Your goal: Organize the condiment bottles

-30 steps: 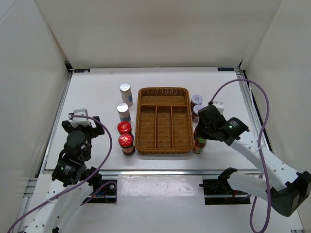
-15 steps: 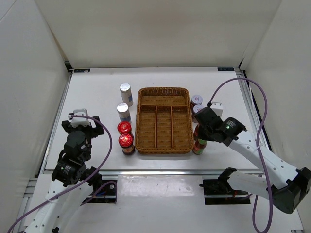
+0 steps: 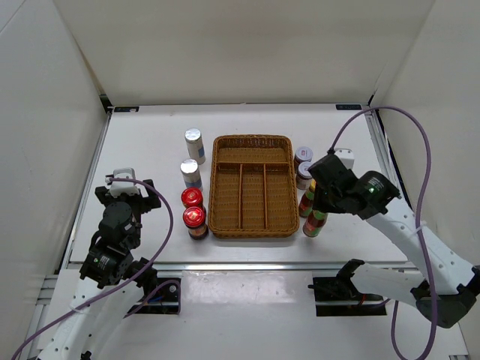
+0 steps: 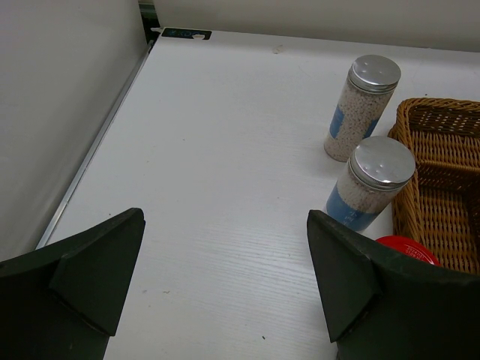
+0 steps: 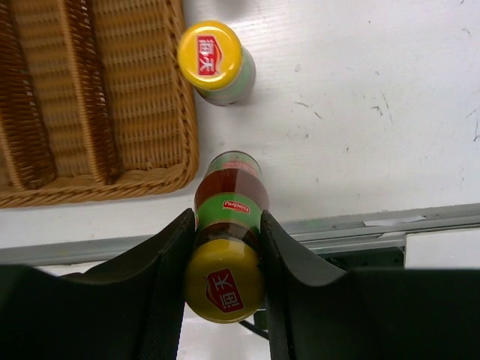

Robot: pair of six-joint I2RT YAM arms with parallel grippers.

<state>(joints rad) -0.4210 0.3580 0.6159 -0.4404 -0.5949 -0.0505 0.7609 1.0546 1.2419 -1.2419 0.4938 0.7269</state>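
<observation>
My right gripper carries the yellow-capped bottle outward over the rim of the tray's nearest empty section next, to the gripper's left in the top view. It then lowers the bottle and releases it.
My right gripper (image 5: 225,244) is shut on the neck of a slim yellow-capped sauce bottle (image 5: 226,217), which it holds just right of the wicker tray's near right corner (image 3: 316,223). The second sauce bottle (image 5: 213,61) stands beside the tray (image 3: 308,197). Two grey-lilac-lidded jars (image 3: 303,156) stand behind it, the nearer one partly hidden by the arm. Two white silver-capped shakers (image 3: 194,145) (image 3: 190,174) and two red-lidded jars (image 3: 192,198) (image 3: 196,221) line the tray's left side. My left gripper (image 4: 225,277) is open and empty, near the left edge.
The brown wicker divided tray (image 3: 253,225) sits mid-table, its compartments holding nothing. The table's near metal rail (image 5: 375,225) runs just below the held bottle. White walls enclose the table on three sides.
My right gripper has shifted slightly to the right and forward with the sauce bottle in it, so the second bottle now shows beside it. The left arm has not moved.
</observation>
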